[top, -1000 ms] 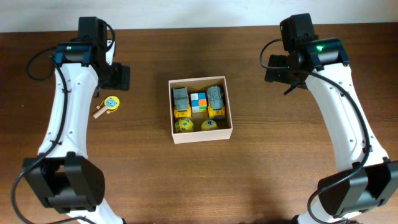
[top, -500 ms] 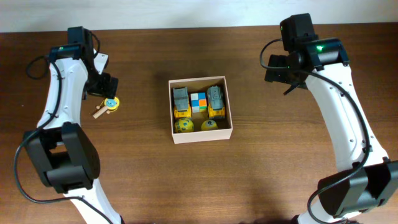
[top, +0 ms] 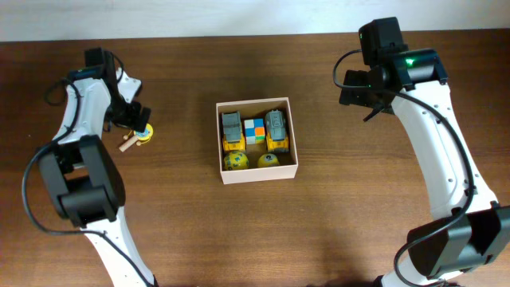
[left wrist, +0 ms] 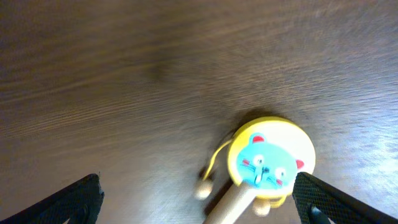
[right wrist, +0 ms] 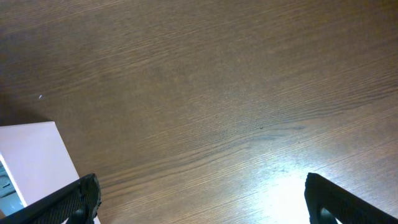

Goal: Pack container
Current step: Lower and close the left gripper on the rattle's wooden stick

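The wooden handle [top: 129, 143] [left wrist: 232, 203] is below my left gripper and off-centre to the right in its wrist view, so I need to move the gripper that way and lower it around the handle.
The container [top: 259, 173], a shallow square box with whitish walls, sits mid-table and holds two grey-and-yellow trucks, a coloured cube and two yellow balls. To its left, a small drum toy [top: 143, 134] with a yellow rim, blue cat face and wooden handle lies on the table. My left gripper [top: 131, 119] hovers just above it and is open. In the left wrist view the toy [left wrist: 267, 163] lies between the spread fingertips, nearer the right one, and touches neither; the left gripper [left wrist: 199, 202] holds nothing. My right gripper [top: 358, 92] is open over bare wood, to the right of the box.
In the right wrist view a white corner of the container [right wrist: 31, 163] shows at the lower left, beside the open right gripper [right wrist: 202, 199]. The tabletop is dark brown wood, and its far edge runs along the top of the overhead view.
My left arm has swung left and down, bringing its gripper from up and right of the drum toy to just over it. The right arm has not moved.
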### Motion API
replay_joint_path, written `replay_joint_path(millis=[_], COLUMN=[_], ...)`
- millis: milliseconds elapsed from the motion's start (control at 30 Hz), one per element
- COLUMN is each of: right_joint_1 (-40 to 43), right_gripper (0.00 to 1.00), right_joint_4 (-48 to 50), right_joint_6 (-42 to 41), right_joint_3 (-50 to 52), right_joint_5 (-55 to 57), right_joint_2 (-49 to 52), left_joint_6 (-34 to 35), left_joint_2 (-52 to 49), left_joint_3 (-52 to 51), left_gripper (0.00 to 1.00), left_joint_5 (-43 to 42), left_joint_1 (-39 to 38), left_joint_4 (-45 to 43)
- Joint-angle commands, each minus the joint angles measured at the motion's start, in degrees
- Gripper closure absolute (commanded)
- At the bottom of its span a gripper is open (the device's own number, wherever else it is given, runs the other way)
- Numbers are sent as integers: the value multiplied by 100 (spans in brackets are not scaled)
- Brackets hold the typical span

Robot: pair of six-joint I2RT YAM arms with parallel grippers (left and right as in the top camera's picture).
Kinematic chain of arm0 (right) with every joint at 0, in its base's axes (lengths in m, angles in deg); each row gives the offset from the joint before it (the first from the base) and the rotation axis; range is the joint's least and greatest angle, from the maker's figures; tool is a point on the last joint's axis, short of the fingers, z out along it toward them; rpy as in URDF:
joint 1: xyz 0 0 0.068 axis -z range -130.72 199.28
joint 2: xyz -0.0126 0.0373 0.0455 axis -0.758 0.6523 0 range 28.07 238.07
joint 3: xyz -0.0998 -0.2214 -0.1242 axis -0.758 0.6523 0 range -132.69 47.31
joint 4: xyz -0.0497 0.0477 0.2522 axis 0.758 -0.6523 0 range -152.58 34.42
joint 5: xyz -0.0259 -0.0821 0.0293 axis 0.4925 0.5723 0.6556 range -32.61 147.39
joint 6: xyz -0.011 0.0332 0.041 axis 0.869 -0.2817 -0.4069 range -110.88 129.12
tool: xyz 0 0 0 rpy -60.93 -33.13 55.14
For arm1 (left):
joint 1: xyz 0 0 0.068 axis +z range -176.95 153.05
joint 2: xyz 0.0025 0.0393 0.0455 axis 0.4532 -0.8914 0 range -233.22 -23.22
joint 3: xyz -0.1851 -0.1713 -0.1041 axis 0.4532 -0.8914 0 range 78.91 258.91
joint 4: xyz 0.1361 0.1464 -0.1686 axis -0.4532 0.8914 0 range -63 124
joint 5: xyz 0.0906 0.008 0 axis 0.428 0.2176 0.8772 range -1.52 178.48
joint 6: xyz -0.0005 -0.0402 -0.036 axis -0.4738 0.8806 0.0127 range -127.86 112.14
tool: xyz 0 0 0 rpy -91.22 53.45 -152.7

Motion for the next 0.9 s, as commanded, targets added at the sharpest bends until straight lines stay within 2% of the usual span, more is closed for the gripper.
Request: replay_joint_path(millis=[0, 267, 367, 633, 733, 867], right_joint_1=[28, 28, 28, 28, 28, 28], right_gripper=[1, 1, 1, 1, 1, 1], right_joint_4=[4, 4, 4, 4, 4, 4], right_joint_6=[-31, -31, -31, -31, -31, -31], right_joint_3=[13, 13, 13, 13, 13, 13], right_joint_5=[72, 72, 72, 72, 72, 70], right_joint_2=[26, 26, 26, 26, 26, 26], left_joint_6=[-223, -236, -236, -236, -234, -236], left_joint_2=[-356, -629, -629, -629, -629, -629], left_joint_3=[13, 11, 11, 11, 11, 11], left_gripper=[1, 0, 3, 4, 8, 8], left_joint_5=[-407, -511, -511, -485, -485, -481], left_joint_1=[44, 44, 44, 44, 44, 44], left_joint_4=[-26, -31, 37, 756, 999, 1292])
